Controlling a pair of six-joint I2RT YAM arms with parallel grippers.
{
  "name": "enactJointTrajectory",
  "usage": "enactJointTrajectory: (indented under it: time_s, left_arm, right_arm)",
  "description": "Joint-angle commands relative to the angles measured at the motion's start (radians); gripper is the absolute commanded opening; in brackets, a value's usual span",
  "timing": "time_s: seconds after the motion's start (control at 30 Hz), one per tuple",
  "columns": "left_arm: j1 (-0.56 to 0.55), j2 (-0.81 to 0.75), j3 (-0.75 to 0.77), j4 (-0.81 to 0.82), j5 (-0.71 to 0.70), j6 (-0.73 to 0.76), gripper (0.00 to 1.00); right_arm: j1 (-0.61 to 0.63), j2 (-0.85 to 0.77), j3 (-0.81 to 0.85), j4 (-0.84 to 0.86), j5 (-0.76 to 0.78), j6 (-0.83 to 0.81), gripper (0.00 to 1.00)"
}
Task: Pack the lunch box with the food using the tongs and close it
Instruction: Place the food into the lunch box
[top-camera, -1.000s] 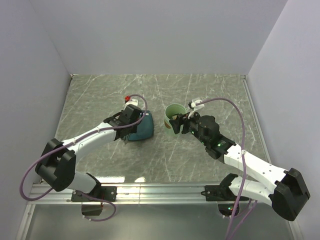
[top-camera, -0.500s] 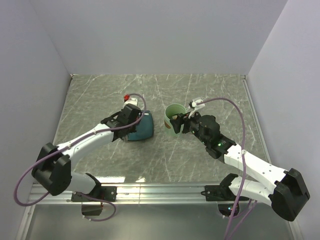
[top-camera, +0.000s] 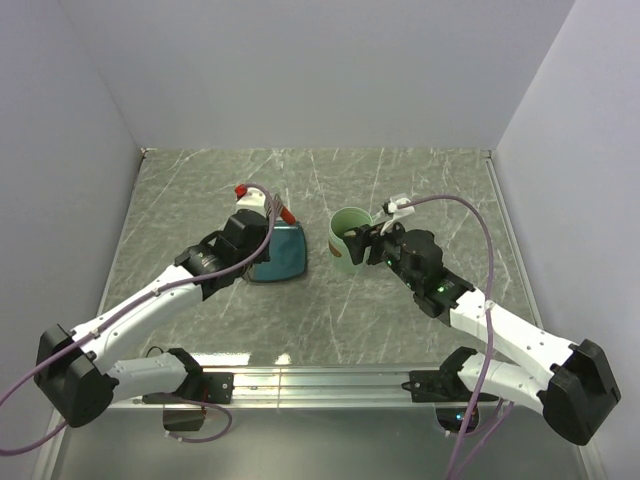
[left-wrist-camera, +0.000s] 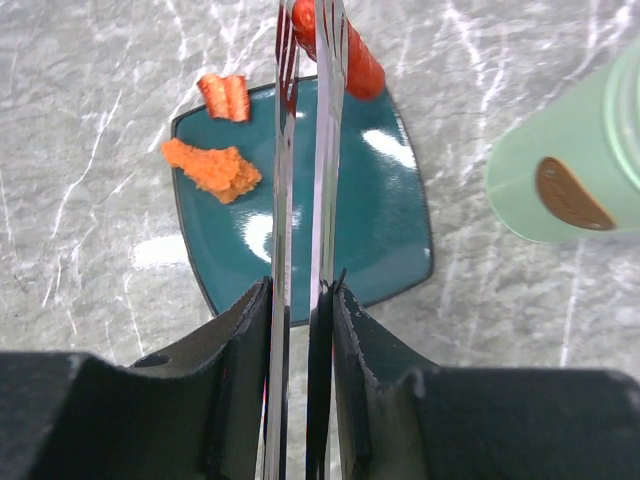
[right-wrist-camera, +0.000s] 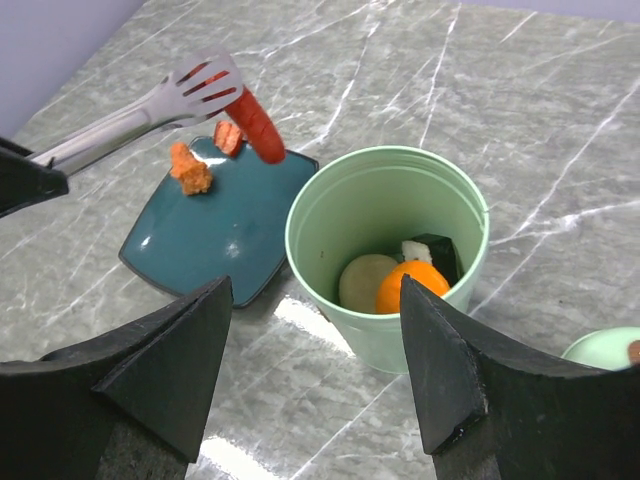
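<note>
The sausage is still hanging outside, so the robot's left gripper should next go up and swing the ends of the tongs to the right in the top view, over the lunch box's opening (top-camera: 350, 221).
My left gripper (left-wrist-camera: 300, 285) (top-camera: 258, 232) is shut on the metal tongs (left-wrist-camera: 283, 150). Their tips pinch a red sausage piece (left-wrist-camera: 355, 60) (right-wrist-camera: 258, 128) in the air above the far edge of the teal plate (left-wrist-camera: 380, 230). An orange crumbed piece (left-wrist-camera: 212, 170) and a striped red piece (left-wrist-camera: 224, 96) lie on the plate. The mint-green lunch box (right-wrist-camera: 385, 205) (top-camera: 349, 240) stands upright to the plate's right, holding a beige ball (right-wrist-camera: 365, 282), an orange piece (right-wrist-camera: 412, 285) and a white-and-black piece (right-wrist-camera: 430, 252). My right gripper (right-wrist-camera: 315, 290) stands open just to the right of it.
The green lid (right-wrist-camera: 605, 350) with its brown handle lies on the table at the right of the lunch box, partly cut off in the right wrist view. Grey walls enclose the marble table (top-camera: 200, 190) on three sides.
My left arm has pulled back and lifted the tongs off the plate with the red sausage piece in their tips. The right arm has barely moved.
</note>
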Motion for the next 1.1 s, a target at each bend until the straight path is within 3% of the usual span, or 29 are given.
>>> enactJointTrajectory:
  time_s: [0.0, 0.53, 1.07]
  left_arm:
    - [-0.022, -0.051, 0.006, 0.04, -0.016, -0.004, 0.07]
    - [-0.171, -0.126, 0.109, -0.009, -0.086, 0.015, 0.07]
    - [-0.319, -0.066, 0.252, -0.015, -0.177, 0.069, 0.06]
  right_arm:
    - [-0.017, -0.045, -0.017, 0.021, 0.024, -0.003, 0.75]
    - [-0.101, -0.123, -0.051, -0.015, 0.065, 0.007, 0.76]
    - [-0.182, -0.143, -0.076, -0.009, 0.021, 0.02, 0.76]
